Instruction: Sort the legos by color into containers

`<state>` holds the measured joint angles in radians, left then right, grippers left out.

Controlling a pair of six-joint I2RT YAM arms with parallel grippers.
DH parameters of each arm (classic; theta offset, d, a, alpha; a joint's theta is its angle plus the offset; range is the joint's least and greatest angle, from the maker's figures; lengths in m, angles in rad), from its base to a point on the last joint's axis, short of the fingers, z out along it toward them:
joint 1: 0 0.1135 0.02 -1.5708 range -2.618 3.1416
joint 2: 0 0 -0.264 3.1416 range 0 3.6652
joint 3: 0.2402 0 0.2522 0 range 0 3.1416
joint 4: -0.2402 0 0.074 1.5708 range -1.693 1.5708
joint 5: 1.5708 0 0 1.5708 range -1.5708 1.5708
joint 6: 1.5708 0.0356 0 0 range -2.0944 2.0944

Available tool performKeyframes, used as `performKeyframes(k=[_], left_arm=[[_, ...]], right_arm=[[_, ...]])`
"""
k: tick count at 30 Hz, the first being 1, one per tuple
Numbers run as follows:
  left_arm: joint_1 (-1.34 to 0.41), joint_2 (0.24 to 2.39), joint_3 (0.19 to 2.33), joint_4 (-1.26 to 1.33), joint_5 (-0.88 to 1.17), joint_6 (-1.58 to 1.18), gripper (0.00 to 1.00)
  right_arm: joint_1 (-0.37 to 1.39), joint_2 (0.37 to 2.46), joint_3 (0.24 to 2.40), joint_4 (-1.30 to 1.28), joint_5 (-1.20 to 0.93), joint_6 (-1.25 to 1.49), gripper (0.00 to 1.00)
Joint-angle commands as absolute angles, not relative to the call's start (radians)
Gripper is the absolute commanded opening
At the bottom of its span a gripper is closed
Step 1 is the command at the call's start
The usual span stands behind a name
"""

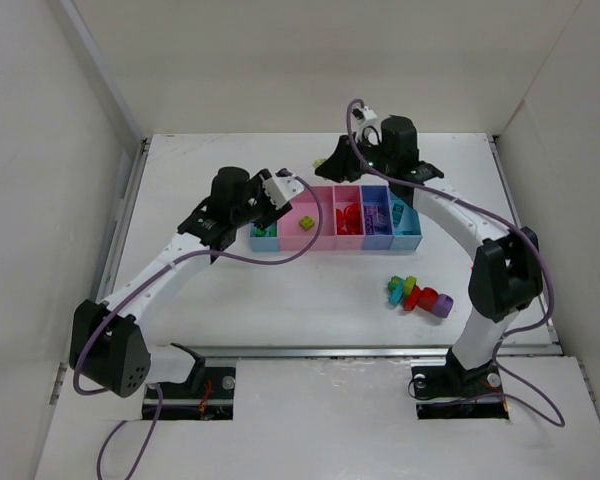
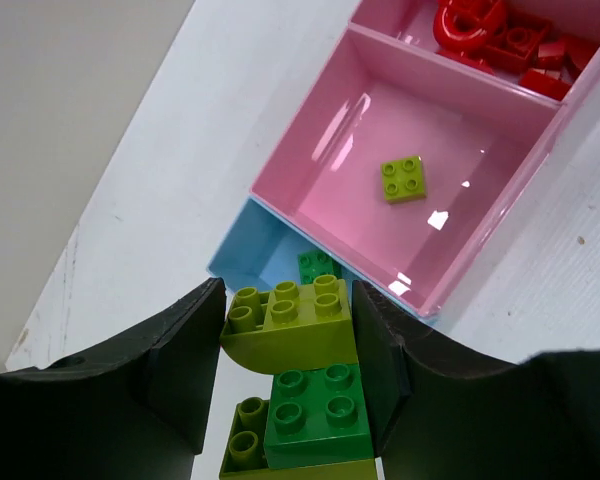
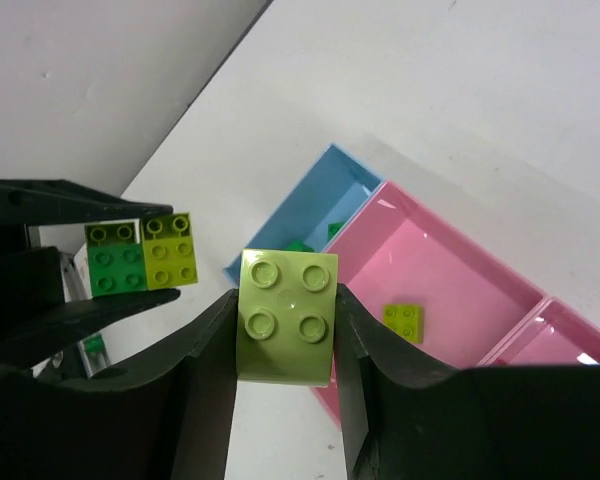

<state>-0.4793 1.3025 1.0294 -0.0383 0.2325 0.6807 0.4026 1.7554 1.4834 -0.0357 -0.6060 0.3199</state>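
Note:
The left gripper will turn next and go back down onto the bare table by the wide pink container's near edge.
My left gripper (image 2: 285, 312) is shut on a chain of yellow-green and green legos (image 2: 305, 385), held above the light blue container (image 2: 252, 262), where a green brick (image 2: 318, 265) lies. My right gripper (image 3: 285, 300) is shut on a single yellow-green brick (image 3: 286, 318), close beside the left gripper's chain (image 3: 145, 252). Below them, the wide pink container (image 2: 320, 180) holds one small yellow-green brick (image 2: 404, 179). The left gripper is over the left end of the container row (image 1: 335, 244), the right one at the back edge of the wide pink container.
Red bricks (image 1: 348, 218) fill the narrow pink tray. The purple-blue tray (image 1: 377, 238) and the far right light blue tray (image 1: 408, 236) follow. A loose pile of teal, green, red and purple legos (image 1: 417, 294) lies on the table front right. White walls enclose the table.

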Motion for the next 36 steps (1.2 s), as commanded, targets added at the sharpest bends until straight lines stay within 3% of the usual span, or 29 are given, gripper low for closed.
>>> performKeyframes(k=[1,3,7,8,11,13,21,31,35,36], left_arm=[[-0.476,1.275,1.032,-0.046,0.253,0.649,0.00],[-0.476,1.266,1.032,-0.046,0.268,0.649,0.00],[-0.476,1.247,1.032,-0.046,0.310,0.658,0.00],[-0.476,1.247,1.032,-0.046,0.319,0.658,0.00],[-0.476,1.247,1.032,-0.067,0.366,0.669,0.00],[-0.476,1.247,1.032,-0.092,0.408,0.693,0.00],[-0.523,1.305,0.967,-0.224,0.480,0.847,0.00],[-0.580,1.498,0.893,-0.146,0.453,0.991,0.00],[-0.598,1.551,0.929,-0.198,0.443,1.032,0.26],[-0.598,1.560,0.939,-0.210,0.443,1.032,0.43]], right_arm=[[0.432,1.811,1.513,0.035,-0.580,0.354,0.00],[0.445,1.870,1.535,0.035,-0.600,0.364,0.05],[0.463,1.940,1.557,0.000,-0.600,0.364,0.40],[0.463,1.950,1.557,0.000,-0.609,0.364,0.54],[0.463,1.962,1.568,-0.028,-0.620,0.354,0.85],[0.463,1.962,1.568,-0.037,-0.632,0.345,0.99],[0.454,1.905,1.537,-0.037,-0.604,0.324,0.99],[0.426,1.810,1.483,-0.066,-0.531,0.285,0.99],[0.426,1.789,1.460,-0.075,-0.496,0.267,0.99],[0.426,1.789,1.460,-0.075,-0.495,0.267,0.99]])
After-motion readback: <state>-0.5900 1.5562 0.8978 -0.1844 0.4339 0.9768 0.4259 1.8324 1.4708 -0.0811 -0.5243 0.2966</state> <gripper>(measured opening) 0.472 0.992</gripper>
